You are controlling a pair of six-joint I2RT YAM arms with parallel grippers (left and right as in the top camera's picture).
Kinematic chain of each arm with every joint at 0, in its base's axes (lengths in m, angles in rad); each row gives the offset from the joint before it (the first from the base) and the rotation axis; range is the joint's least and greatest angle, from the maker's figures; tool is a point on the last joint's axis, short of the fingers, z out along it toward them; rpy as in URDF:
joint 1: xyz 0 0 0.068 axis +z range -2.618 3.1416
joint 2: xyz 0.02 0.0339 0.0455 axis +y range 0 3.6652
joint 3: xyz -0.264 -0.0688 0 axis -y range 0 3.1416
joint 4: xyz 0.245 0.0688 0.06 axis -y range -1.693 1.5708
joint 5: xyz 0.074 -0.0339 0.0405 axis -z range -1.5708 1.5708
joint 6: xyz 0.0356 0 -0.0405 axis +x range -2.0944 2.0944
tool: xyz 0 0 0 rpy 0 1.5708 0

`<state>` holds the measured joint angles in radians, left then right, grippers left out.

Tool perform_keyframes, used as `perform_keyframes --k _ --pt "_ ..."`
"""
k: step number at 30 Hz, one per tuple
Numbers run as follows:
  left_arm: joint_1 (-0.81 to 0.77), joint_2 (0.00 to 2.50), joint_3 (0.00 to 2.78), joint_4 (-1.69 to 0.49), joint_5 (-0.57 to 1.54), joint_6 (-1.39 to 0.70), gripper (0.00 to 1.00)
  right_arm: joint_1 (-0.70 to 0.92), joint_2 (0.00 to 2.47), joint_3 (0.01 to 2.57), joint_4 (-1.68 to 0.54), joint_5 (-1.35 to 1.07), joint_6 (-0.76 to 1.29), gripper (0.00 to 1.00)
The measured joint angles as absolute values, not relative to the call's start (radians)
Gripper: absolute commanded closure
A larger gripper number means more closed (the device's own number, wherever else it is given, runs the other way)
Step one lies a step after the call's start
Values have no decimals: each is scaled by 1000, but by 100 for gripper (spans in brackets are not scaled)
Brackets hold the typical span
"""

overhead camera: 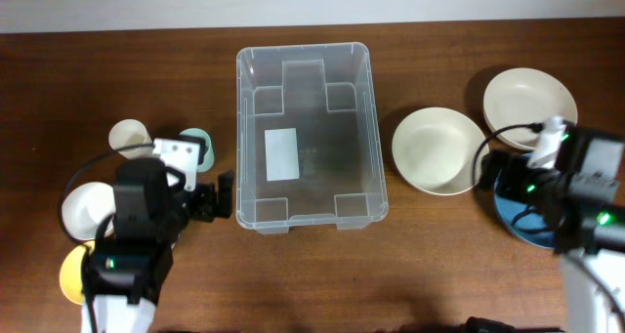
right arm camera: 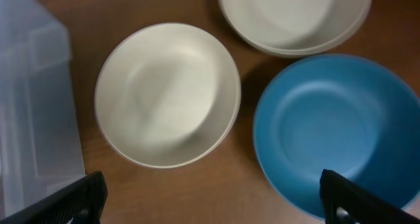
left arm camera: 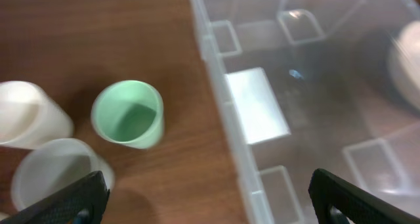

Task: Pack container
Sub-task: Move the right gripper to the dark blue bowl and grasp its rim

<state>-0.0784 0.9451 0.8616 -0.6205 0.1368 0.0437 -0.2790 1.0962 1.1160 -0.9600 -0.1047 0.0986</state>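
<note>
My open fingers hang high by the cream bowl, so next my right gripper should cross the blue bowl away from the container (overhead camera: 308, 128) and lower astride the blue bowl's opposite rim.
The clear plastic container (overhead camera: 308, 128) stands in the middle of the table with a white label (overhead camera: 282, 153) on its base and nothing in it. It also shows in the left wrist view (left arm camera: 308, 92) and at the left edge of the right wrist view (right arm camera: 33, 106). My left gripper (left arm camera: 207, 201) is open and empty, just left of the container's front left corner, above the table by a green cup (left arm camera: 128, 113). My right gripper (right arm camera: 210, 201) is open and empty above the table between a cream bowl (right arm camera: 167, 92) and a blue bowl (right arm camera: 338, 129).
Left of the container stand cups: a green one (overhead camera: 198, 145), cream ones (overhead camera: 130, 136) (overhead camera: 86, 209) and a yellow one (overhead camera: 74, 274). To the right lie two cream bowls (overhead camera: 528, 104) and the blue bowl (overhead camera: 518, 216) under my right arm.
</note>
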Motion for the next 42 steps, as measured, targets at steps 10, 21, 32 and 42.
perform_keyframes --k 10,21,32,42 --pt "-74 999 913 -639 215 43 0 -682 1223 1182 -1025 -280 156 1" --pt "-51 999 913 -627 222 44 0 -1056 1435 1177 -1036 -366 188 1" --pt "-51 999 913 -613 222 43 0 -1056 1552 981 -759 -408 213 1" --pt "-51 999 913 -606 222 43 0 -1056 1556 789 -519 -425 279 3"
